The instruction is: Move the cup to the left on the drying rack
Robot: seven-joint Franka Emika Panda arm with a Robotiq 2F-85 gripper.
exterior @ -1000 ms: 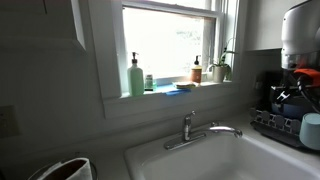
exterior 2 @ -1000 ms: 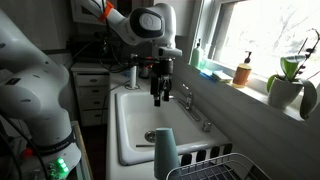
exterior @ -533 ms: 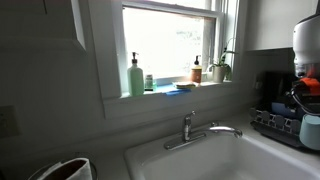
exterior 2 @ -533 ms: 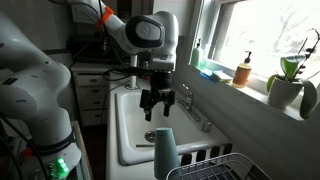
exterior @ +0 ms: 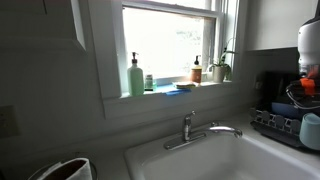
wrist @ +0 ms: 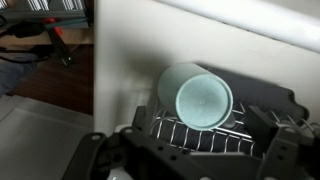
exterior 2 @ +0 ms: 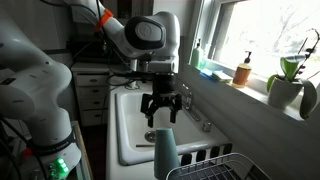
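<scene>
The cup stands below, lined up between my gripper's open fingers, so they move down onto the cup's round top (exterior 2: 165,132) (wrist: 204,101) next and close around it.
The cup (exterior 2: 165,150) is a pale blue-white tumbler standing at the near end of the dark wire drying rack (exterior 2: 226,163), beside the sink. It also shows at the right edge of an exterior view (exterior: 311,131), next to the drying rack (exterior: 268,124). My gripper (exterior 2: 162,105) is open and empty. It hangs over the sink, a little above and behind the cup, without touching it. In the wrist view I look down on the cup's round top (wrist: 205,98) over the drying rack wires (wrist: 200,133); the gripper (wrist: 190,165) fingers frame the bottom edge.
The white sink basin (exterior 2: 130,125) lies below the gripper, with the faucet (exterior 2: 190,100) along its window side. A pale green soap bottle (exterior: 135,77), a brown bottle (exterior 2: 242,71) and a potted plant (exterior 2: 290,82) stand on the windowsill. A cabinet stands behind the arm.
The gripper has travelled along the sink toward the cup and come lower. Its fingers now show spread apart. The cup has not moved.
</scene>
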